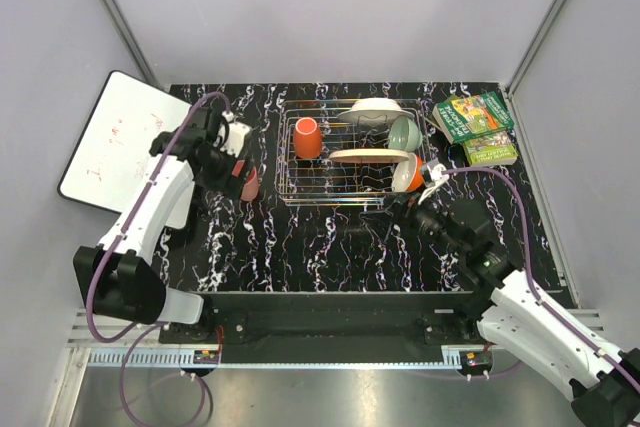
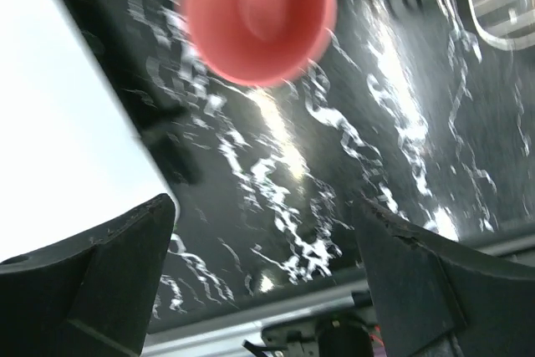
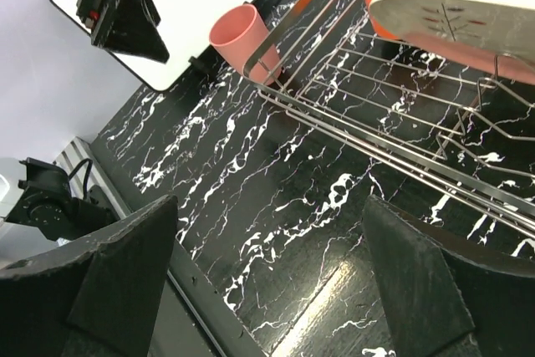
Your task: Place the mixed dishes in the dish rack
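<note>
My left gripper moves toward the rack (image 1: 345,185) and down next, one finger inside the pink cup, as its opening faces up. It then closes on the cup's rack-side rim (image 1: 252,172).
The silver wire dish rack (image 1: 345,185) stands mid-table. It holds the orange mug (image 1: 307,137), white plate (image 1: 375,110), pale green bowl (image 1: 404,132), pink plate (image 1: 368,156) and orange-and-white bowl (image 1: 408,176). The pink cup (image 1: 249,183) stands upright on the table left of the rack. My left gripper (image 1: 228,162) hovers beside and above it, open and empty. The left wrist view shows the cup's mouth (image 2: 257,14) ahead of the gripper (image 2: 263,265). My right gripper (image 1: 397,210) is open and empty near the rack's front right corner. The right wrist view shows the rack (image 3: 393,135), pink plate (image 3: 460,10) and cup (image 3: 244,39).
A whiteboard (image 1: 115,152) lies at the left edge, partly under the left arm, and shows in the left wrist view (image 2: 58,123). Two green-covered books (image 1: 478,125) lie at the back right. The table's near edge and metal rail (image 3: 92,181) are in front of the right gripper.
</note>
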You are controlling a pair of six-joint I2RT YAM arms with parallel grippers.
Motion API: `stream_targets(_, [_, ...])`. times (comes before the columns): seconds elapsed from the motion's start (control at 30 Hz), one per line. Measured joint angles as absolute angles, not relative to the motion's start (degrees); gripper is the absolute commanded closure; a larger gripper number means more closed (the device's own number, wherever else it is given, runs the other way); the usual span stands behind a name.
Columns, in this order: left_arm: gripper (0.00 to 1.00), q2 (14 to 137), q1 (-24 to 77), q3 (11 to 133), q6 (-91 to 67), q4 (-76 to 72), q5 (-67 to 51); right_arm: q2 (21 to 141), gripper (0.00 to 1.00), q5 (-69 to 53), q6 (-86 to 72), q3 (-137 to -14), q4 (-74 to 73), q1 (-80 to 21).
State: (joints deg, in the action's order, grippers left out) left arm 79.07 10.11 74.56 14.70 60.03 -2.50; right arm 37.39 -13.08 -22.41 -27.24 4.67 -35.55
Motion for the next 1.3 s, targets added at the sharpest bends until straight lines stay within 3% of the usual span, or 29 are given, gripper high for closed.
stream_targets(0.47, [0.12,83.24,13.34,72.31,15.57,50.7,-7.16,39.07,0.08,-14.68,-23.64,-26.98,7.51,-35.55])
stream_targets(0.7, [0.19,89.54,13.37,69.63,17.23,45.32,-7.11,39.07,0.09,-14.68,-23.9,-26.98,7.68,-35.55])
stream_targets(0.8, [0.45,91.24,13.45,68.03,17.96,43.4,-6.96,39.07,0.1,-14.68,-24.03,-26.98,7.66,-35.55])
stream_targets(0.83, [0.59,91.81,13.47,67.7,18.17,43.0,-6.92,39.07,0.1,-14.68,-24.08,-26.98,7.68,-35.55])
stream_targets(1.07, [1.0,93.86,13.56,67.18,18.81,40.99,-6.96,39.16,0.12,-14.68,-24.47,-26.98,7.7,-35.55])
stream_targets(1.23, [1.0,92.44,13.43,67.31,19.07,41.98,-7.49,40.27,0.1,-15.11,-24.47,-26.98,7.94,-35.55])
stream_targets(1.3, [1.0,90.59,12.8,68.55,19.0,44.42,-9.17,41.52,0.04,-15.88,-24.43,-26.98,8.43,-35.55])
